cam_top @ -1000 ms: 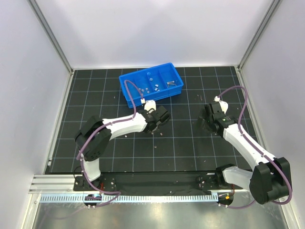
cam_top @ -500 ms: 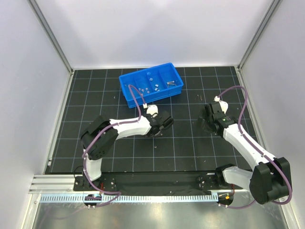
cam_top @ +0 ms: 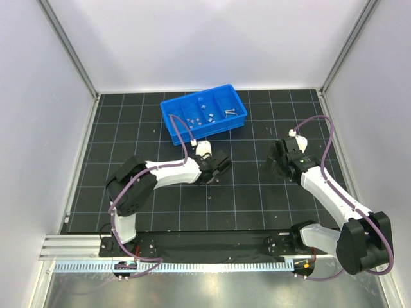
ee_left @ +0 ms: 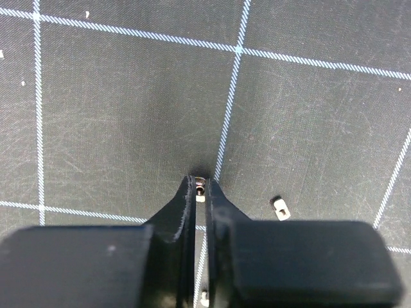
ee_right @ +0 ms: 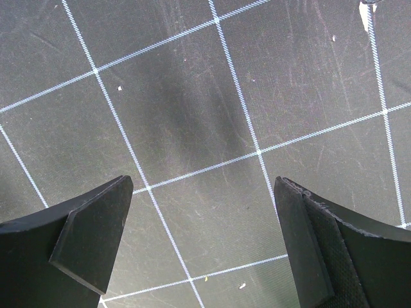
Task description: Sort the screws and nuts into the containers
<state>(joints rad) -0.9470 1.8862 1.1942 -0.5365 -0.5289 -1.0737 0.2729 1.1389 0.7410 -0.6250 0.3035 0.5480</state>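
Note:
I should raise my left gripper outward over the tray's side to release the silver nut, since the tray's end section point(cam_top: 174, 112) lies outward, left in the top view.
My left gripper point(ee_left: 201, 184) is down on the black grid mat, its jaws shut on a tiny squat silver nut point(ee_left: 201, 188) pinched at the very tips. From above, the left gripper point(cam_top: 218, 168) sits just in front of the blue tray point(cam_top: 168, 126). A second nut point(ee_left: 279, 207) lies loose on the mat to the right of the fingers. A third nut point(ee_left: 204, 296) shows beneath them. In the tray, several nuts point(cam_top: 200, 119) fill the middle sections and a screw point(cam_top: 230, 112) lies in the right one. My right gripper point(ee_right: 204, 192) hangs wide open over bare mat, holding nothing.
White walls and metal frame posts point(cam_top: 70, 54) enclose the mat on three sides. The right gripper point(cam_top: 277, 160) hovers at mid right, well apart from the left arm. Small pale specks point(ee_right: 243, 285) dot the mat.
The left gripper has slid a little to the right and down onto the mat and its jaws have closed on the nut. The right arm has stayed still.

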